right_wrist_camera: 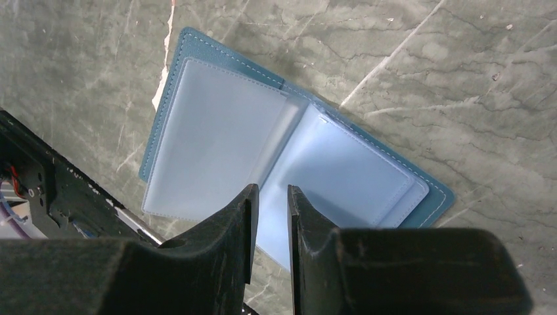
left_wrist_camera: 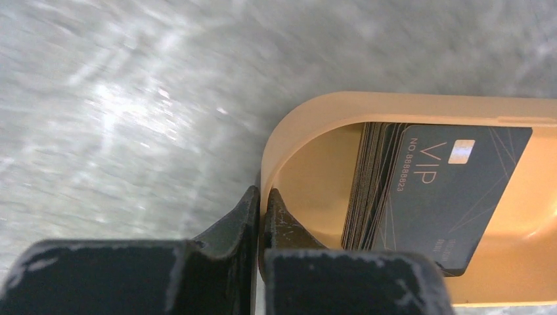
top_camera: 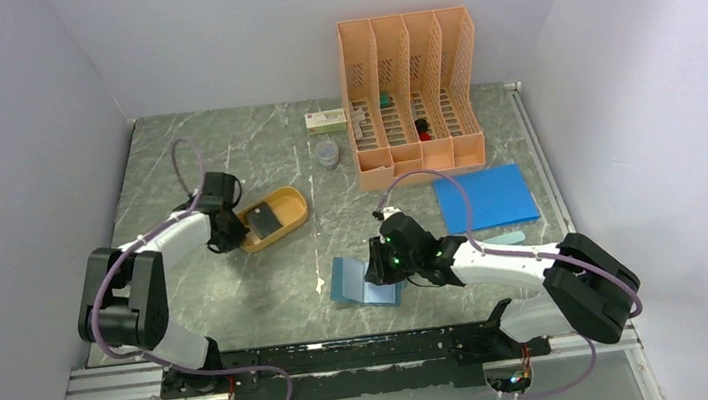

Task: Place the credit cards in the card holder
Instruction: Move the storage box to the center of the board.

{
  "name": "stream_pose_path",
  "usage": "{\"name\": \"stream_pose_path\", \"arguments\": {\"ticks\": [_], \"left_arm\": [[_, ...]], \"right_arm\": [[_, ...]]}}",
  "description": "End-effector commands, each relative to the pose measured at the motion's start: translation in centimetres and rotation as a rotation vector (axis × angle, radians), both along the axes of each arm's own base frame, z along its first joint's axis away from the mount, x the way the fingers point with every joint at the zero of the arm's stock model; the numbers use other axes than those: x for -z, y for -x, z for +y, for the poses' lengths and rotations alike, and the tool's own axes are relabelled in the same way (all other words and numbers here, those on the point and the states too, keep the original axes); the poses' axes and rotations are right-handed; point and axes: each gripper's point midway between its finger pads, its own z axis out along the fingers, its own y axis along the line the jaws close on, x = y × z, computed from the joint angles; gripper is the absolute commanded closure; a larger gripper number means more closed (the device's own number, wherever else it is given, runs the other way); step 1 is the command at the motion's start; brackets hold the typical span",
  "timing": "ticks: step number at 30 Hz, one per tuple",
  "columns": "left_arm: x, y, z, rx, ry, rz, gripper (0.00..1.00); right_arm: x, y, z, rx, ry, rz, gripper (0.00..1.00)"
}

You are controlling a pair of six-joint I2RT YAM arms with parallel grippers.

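My left gripper shifts the tray toward the right in the top view, to the table beyond the card holder next, since the cards sit apart from it.
A stack of dark credit cards (left_wrist_camera: 446,197), the top one marked VIP, leans inside the orange oval tray (left_wrist_camera: 309,125). My left gripper (left_wrist_camera: 263,197) is shut on the tray's thin end wall, one finger inside and one outside. In the top view it sits at the left end of the tray (top_camera: 297,217), beside the cards (top_camera: 266,217). The teal card holder (right_wrist_camera: 217,144) lies open on the table, clear pockets up. My right gripper (right_wrist_camera: 270,191) hovers over its right half (top_camera: 349,281) with a narrow gap between the fingers and nothing visibly held.
An orange file organiser (top_camera: 413,93) stands at the back. A flat bright-blue sheet (top_camera: 486,197) lies right of centre, with a white box (top_camera: 326,120) and a small clear cup (top_camera: 327,153) behind the tray. Side walls close in the table.
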Motion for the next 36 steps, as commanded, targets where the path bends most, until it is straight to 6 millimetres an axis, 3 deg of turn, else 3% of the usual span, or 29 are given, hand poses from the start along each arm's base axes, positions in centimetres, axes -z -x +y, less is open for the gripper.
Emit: {"name": "stream_pose_path", "arguments": {"ticks": [1,7,19,27,32,36], "left_arm": [[-0.7,0.5,-4.2,0.086,0.020,0.001,0.95],[-0.8,0.0,-8.9,0.196,0.020,-0.015,0.95],[0.4,-0.5,-15.9,0.351,0.068,-0.009,0.95],[0.5,-0.6,-17.8,0.415,0.112,-0.012,0.94],[0.0,-0.4,-18.4,0.445,0.140,-0.012,0.80],[-1.5,-0.5,-18.5,0.452,0.147,-0.034,0.64]], "right_arm": [[-0.3,-0.1,-0.3,0.005,0.009,-0.022,0.73],[-0.3,0.2,-0.4,0.002,0.005,-0.017,0.73],[-1.8,-0.5,-1.2,0.029,0.041,-0.057,0.73],[-3.5,-1.2,-1.5,0.063,0.042,-0.095,0.71],[-3.9,-1.4,-1.5,0.070,0.043,-0.101,0.69],[-3.9,-1.4,-1.5,0.074,0.042,-0.095,0.69]]}}
